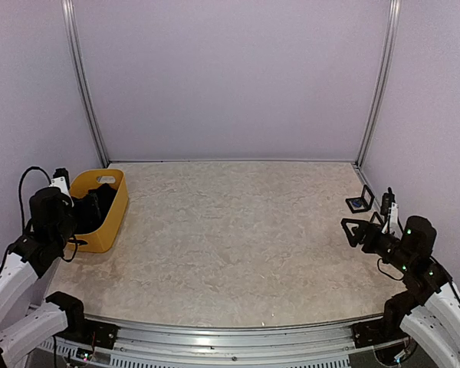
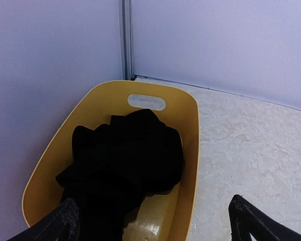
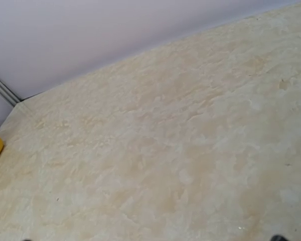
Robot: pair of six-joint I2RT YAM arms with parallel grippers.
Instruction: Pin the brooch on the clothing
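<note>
My left gripper moves outward, down into the yellow basket (image 2: 188, 150) next, onto the crumpled middle of the black clothing (image 2: 123, 163), since it lies below the basket's rim.
The clothing (image 2: 125, 160) is a black bundle crumpled inside a yellow basket (image 2: 188, 150); it also shows in the top view (image 1: 96, 201). My left gripper (image 2: 155, 228) hovers over the basket's near end, jaws wide open and empty, one fingertip (image 2: 65, 221) above the fabric. In the top view the left gripper (image 1: 88, 208) is at the basket's near left side. A small black square piece with a light-blue centre (image 1: 359, 203), apparently the brooch, lies by the right wall. My right gripper (image 1: 362, 225) is open and empty just in front of it. The right wrist view shows mostly bare table.
The yellow basket (image 1: 111, 218) stands at the table's left edge, near the left wall. A metal post (image 2: 125, 37) runs up the back left corner. The beige marbled tabletop (image 1: 230, 230) spreads between both arms.
</note>
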